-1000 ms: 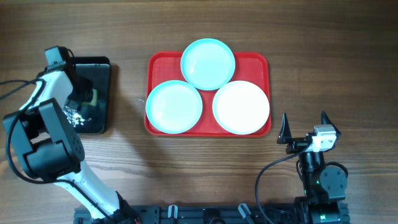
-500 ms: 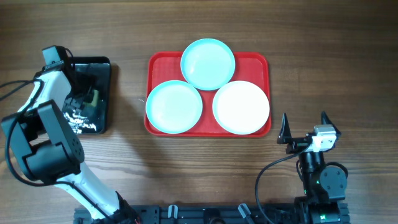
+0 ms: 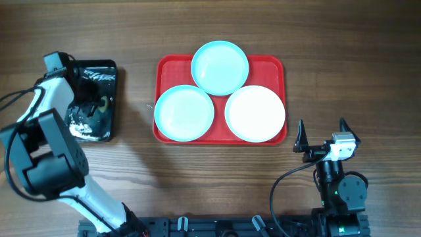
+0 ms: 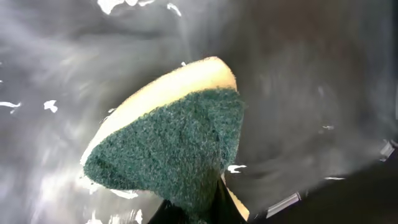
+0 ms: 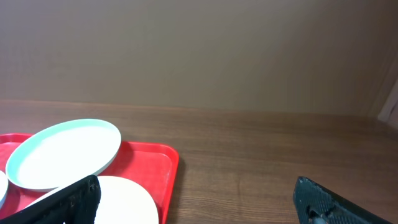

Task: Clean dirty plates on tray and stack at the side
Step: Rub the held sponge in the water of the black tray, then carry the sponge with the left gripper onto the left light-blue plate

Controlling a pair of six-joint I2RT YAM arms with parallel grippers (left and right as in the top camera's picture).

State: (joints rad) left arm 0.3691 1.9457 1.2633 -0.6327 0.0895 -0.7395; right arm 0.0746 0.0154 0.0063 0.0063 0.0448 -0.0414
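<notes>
The left gripper will next go up past the black rim, move across to the right in the overhead view to the aqua-rimmed plate (image 3: 188,114), then go down and let go of the sponge there.
Three plates lie on the red tray (image 3: 165,68): an aqua one at the back (image 3: 220,67), an aqua-rimmed one at the front left (image 3: 184,112), a nearly white one at the front right (image 3: 255,113). My left gripper (image 3: 97,105) is over the black tray (image 3: 110,69) and is shut on a sponge (image 4: 171,140), green scouring side toward the camera, yellow foam behind. My right gripper (image 3: 323,135) is open and empty, near the table's front right, beside the red tray's corner (image 5: 168,165). The right wrist view shows the back plate (image 5: 62,152) and the white plate (image 5: 124,199).
The black tray holds water and white foam patches (image 3: 80,125). Bare wood table lies right of the red tray (image 3: 348,72) and between the two trays (image 3: 137,99).
My left gripper has moved toward the front of the black tray with the sponge, and the foam has spread. The right arm has not moved.
</notes>
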